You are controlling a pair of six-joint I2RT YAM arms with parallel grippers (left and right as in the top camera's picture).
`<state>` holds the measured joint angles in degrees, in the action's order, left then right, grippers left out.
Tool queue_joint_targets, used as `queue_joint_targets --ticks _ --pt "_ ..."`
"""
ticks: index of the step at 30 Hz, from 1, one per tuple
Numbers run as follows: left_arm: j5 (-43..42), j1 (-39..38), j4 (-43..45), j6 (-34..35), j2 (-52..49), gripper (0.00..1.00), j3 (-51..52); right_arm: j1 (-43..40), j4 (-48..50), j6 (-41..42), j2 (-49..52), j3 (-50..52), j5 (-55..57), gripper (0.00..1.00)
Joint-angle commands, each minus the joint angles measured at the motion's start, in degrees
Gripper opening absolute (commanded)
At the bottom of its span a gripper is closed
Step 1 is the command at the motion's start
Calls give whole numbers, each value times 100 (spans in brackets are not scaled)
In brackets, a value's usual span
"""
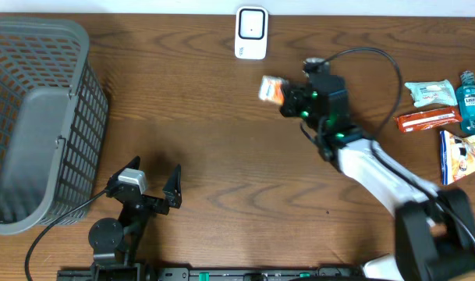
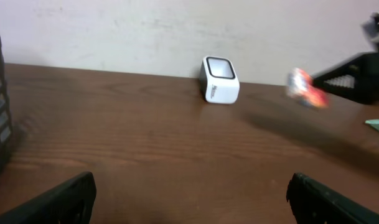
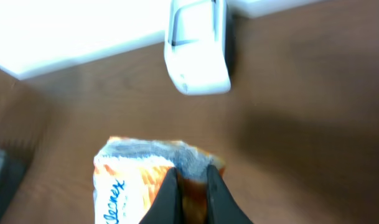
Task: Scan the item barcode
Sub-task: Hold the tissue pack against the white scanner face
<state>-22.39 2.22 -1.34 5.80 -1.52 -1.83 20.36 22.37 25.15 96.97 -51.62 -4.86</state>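
Note:
My right gripper swings outward next, then to the right in the overhead view, and releases the pack over the wipes pack (image 1: 444,92), where the other items lie grouped.
A white box-shaped barcode scanner (image 1: 251,33) (image 2: 220,79) (image 3: 197,47) stands at the table's far edge. My right gripper (image 1: 282,94) (image 3: 190,180) is shut on an orange and white Kleenex tissue pack (image 1: 271,90) (image 2: 306,88) (image 3: 136,180), held above the table just right of and in front of the scanner. The fingers (image 3: 216,194) pinch the pack's edge. My left gripper (image 1: 147,178) (image 2: 189,199) rests near the table's front left, open, with nothing between its fingers (image 2: 58,199).
A grey mesh basket (image 1: 34,125) fills the left side. At the right edge lie a wipes pack (image 1: 430,94), an orange-red packet (image 1: 429,119), a blue mouthwash bottle (image 1: 473,101) and another packet (image 1: 462,152).

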Motion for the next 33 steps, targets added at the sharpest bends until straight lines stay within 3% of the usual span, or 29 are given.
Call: queue_joint_targets --ticks 1,3,6,13,20,33 --pt "-98 7 -92 7 15 98 160 74 1272 -730 649 -11 627 1" --pt "-98 7 -92 7 15 98 160 61 2319 -852 1082 -87 632 1" --pt "-98 7 -92 9 15 98 160 50 3018 -977 1749 -551 645 1" --pt "-98 7 -92 7 15 98 160 52 2868 -1589 3252 -2549 667 1" --pt "-96 7 -92 9 15 98 160 15 2201 -1604 4291 -4284 1054 1" --pt "-96 7 -90 7 15 98 160 9 2107 -1602 4612 -4760 1095 1"
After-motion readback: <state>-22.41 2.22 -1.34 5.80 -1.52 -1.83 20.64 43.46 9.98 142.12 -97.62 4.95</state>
